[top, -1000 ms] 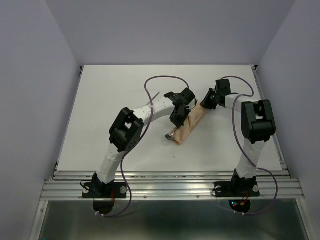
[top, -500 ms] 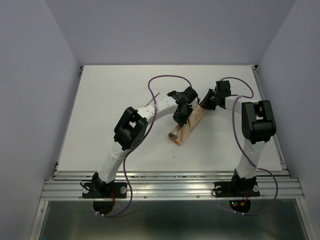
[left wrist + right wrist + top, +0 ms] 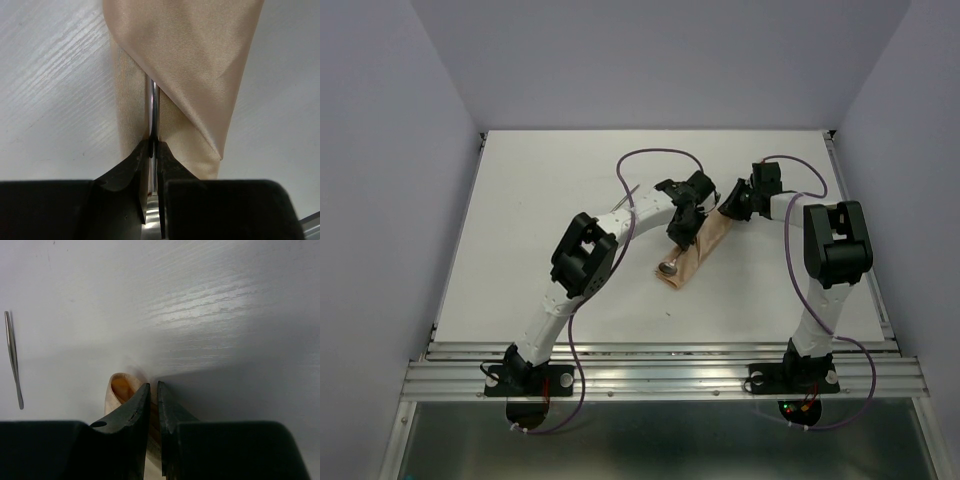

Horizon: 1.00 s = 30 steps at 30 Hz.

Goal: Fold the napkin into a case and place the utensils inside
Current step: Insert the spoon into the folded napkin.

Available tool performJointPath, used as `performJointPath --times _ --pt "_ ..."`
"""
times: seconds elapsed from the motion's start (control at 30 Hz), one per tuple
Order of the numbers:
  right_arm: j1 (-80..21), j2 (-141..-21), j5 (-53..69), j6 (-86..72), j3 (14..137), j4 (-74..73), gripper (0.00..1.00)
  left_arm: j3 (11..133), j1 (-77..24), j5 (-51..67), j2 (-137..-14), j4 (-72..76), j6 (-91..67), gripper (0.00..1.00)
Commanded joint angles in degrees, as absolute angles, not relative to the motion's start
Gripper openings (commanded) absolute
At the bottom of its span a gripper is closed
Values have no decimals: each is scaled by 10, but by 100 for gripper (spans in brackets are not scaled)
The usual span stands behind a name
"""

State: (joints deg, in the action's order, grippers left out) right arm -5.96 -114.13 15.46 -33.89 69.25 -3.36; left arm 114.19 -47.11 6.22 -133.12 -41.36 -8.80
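Note:
Some of the handle is still showing, so the left gripper will first push the spoon [image 3: 154,107] outward toward the diagonal flap, and then it will let go of the handle.
The napkin is folded into a narrow peach-orange case [image 3: 698,248] lying diagonally at mid-table. My left gripper [image 3: 682,230] is over its middle, shut on the thin silver handle of a spoon [image 3: 154,107]. The handle runs under a diagonal flap of the case [image 3: 190,55]. The spoon's bowl [image 3: 668,267] sticks out at the case's near-left end. My right gripper [image 3: 729,208] is at the far-right end, shut on the cloth's edge [image 3: 120,387], where a fold gapes open. A second thin utensil [image 3: 12,355] lies on the table apart from the case; it also shows in the top view [image 3: 633,190].
The white table [image 3: 550,240] has a raised rim at its sides. Purple cables [image 3: 650,157] loop above both arms. The left arm's elbow [image 3: 582,262] hangs over the table left of the case. Grey walls close in the back and sides.
The spoon has slid up and right, further into the case, with my left gripper moving the same way. The right gripper has stayed put on the case's far end.

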Motion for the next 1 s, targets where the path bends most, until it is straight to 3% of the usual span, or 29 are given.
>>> performJointPath --times 0.0,0.97 --pt "-63 -1143 148 -328 671 -76 17 1179 -466 60 -1327 -405 -77 0" --pt "-63 -1150 153 -320 668 -76 17 1230 -452 76 -1358 -396 -15 0"
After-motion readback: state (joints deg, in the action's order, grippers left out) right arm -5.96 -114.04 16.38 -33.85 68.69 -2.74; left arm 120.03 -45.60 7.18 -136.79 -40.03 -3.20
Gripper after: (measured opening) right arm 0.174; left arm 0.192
